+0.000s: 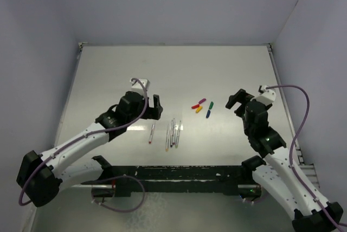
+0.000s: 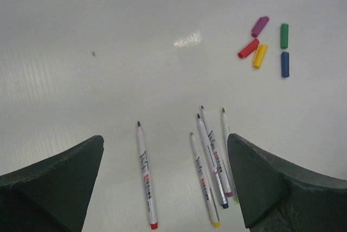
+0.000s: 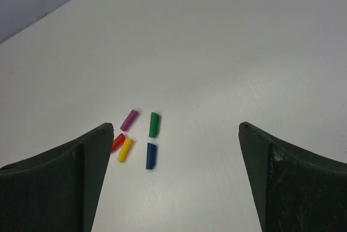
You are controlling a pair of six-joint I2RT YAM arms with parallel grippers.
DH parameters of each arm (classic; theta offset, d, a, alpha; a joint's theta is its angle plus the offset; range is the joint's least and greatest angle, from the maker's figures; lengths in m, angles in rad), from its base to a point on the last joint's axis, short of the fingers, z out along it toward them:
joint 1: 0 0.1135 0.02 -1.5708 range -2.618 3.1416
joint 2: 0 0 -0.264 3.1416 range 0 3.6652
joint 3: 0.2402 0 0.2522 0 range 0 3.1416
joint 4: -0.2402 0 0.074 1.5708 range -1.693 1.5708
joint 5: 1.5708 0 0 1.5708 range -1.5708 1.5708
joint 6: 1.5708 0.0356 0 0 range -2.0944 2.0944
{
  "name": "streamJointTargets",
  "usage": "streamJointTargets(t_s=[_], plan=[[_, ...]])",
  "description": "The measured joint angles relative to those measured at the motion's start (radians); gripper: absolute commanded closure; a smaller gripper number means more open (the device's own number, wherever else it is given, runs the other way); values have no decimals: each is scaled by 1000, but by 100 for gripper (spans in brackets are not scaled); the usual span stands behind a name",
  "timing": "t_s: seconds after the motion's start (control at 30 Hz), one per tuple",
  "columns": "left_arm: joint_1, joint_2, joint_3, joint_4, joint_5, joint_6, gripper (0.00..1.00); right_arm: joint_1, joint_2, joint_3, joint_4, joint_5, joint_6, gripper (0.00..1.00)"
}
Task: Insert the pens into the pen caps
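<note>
The red-ended pen lies apart with bare table on both sides, so I need to lower my left gripper next and bring it back onto the pen's printed middle.
Five pale pens lie on the white table. One with a red end lies apart, left of the other pens; in the top view they lie near the table's front edge. Five caps lie in a cluster: purple, red, yellow, green, blue. My left gripper is open and empty above the pens, also in the top view. My right gripper is open and empty, right of the caps, also in the top view.
Pale walls enclose the table at the back and both sides. A black frame runs along the near edge between the arm bases. A small dark speck marks the table left of the pens.
</note>
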Motion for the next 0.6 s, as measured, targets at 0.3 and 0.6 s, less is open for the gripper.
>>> streamJointTargets(t_s=[0.3, 0.6], plan=[[-55, 43, -9, -74, -84, -37, 1, 0, 40, 10, -13, 18, -18, 0], [-55, 127, 90, -262, -130, -112, 1, 0, 82, 11, -17, 14, -26, 0]])
